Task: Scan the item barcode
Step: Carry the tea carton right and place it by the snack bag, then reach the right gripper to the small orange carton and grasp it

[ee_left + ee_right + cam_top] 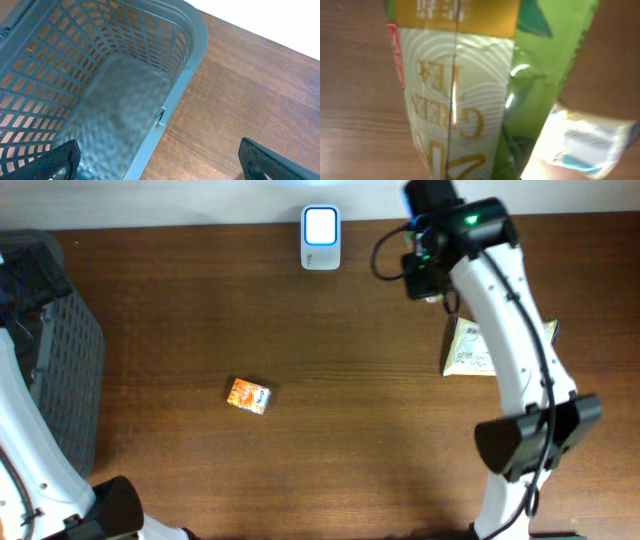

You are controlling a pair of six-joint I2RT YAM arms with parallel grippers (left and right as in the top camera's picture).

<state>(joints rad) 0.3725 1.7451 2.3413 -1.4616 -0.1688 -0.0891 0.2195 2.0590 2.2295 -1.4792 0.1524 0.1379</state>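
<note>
Next, the right gripper goes back and down to the pale yellow-white packet's edge (566, 137) and releases the green packet (470, 85) there. That spot is clear of the scanner.
A green tea packet (470, 85), green and cream with gold lettering, fills the right wrist view and hides the fingers. My right gripper (428, 280) hangs at the back right of the table, just right of the white scanner (320, 238) with its lit blue-white window, and is shut on this packet. My left gripper (162, 167) stands wide open over the rim of the grey basket (187, 65), one finger over the basket floor and the other over the wood, with nothing between them.
A small orange box (248, 395) lies on the wooden table left of centre. A pale yellow-white packet (470, 352) lies under the right arm, also seen blurred as a packet (585, 145) beneath the held one. The grey basket (60, 350) occupies the left edge.
</note>
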